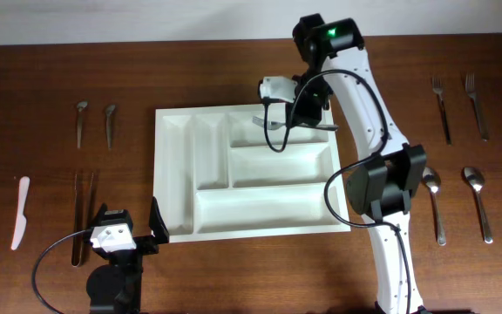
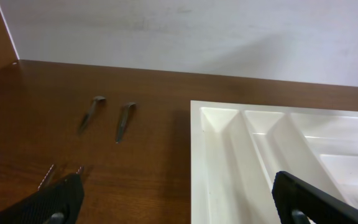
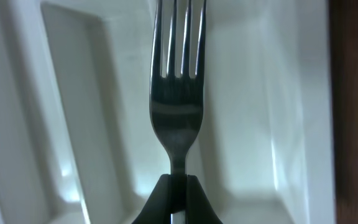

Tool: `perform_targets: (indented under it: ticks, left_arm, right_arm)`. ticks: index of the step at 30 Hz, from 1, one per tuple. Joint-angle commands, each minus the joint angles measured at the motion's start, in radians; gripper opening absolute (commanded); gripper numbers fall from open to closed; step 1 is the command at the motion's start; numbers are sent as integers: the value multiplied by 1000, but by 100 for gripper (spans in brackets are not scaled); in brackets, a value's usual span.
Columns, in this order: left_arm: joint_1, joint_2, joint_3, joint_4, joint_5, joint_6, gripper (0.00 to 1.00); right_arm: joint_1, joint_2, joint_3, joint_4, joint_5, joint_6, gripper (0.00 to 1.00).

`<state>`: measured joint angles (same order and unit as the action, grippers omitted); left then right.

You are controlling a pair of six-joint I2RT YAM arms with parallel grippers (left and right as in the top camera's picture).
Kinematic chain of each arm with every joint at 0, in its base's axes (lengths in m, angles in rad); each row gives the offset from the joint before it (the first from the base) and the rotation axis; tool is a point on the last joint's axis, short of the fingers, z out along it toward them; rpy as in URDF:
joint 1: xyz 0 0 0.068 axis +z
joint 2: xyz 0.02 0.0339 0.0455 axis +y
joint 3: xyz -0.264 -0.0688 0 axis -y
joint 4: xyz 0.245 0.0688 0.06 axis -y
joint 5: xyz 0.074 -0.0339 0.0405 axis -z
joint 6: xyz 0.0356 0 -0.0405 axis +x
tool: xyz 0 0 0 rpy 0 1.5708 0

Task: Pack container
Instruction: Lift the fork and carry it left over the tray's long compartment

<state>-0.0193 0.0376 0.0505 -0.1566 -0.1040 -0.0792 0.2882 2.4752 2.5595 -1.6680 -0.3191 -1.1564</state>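
My right gripper moves back and down to the tray's middle section (image 1: 281,165) (image 3: 122,111) next.
The container (image 1: 177,174) is a large white cutlery tray in the middle of the table; it also shows in the left wrist view (image 2: 222,162) and in the right wrist view (image 3: 79,93). My right gripper (image 1: 279,124) is shut on a metal fork (image 3: 177,93) and holds it over the tray's top wide compartment, tines pointing left in the overhead view. My left gripper (image 1: 133,231) is open and empty at the tray's front left corner, one finger over the wood and one over the tray (image 2: 179,205).
Two spoons (image 1: 94,122) lie left of the tray, with thin utensils (image 1: 84,214) in front of them and a white knife (image 1: 20,212) further left. Two forks (image 1: 458,105) and two spoons (image 1: 456,201) lie at the right. The spoons show in the left wrist view (image 2: 107,117).
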Motion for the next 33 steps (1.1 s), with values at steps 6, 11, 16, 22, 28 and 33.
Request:
perform_targets:
  ticks: [6,11,16,22,28,33]
  left_arm:
    - [-4,-2,-5,3,11,-3,99]
    - [-4,-2,-5,3,11,-2,99]
    - [-4,-2,-5,3,11,-3,99]
    - [-4,-2,-5,3,11,-3,99]
    - [-4,-2,-5,3,11,-3,99]
    - [-4,-2,-5,3,11,-3,99]
  right_arm:
    - [8,-15,-70,-3,-99,-90,4]
    - [20,-15,-82,-31,-103,-81,4]
    - [44,-15,-140,-31,-103,-85,4]
    - [79,-15,-214,-31,-95,-66,5]
    - [88,-15,-254,-31,-92,-66,8]
    - [86,-15,-272,-31,-78,-68,8]
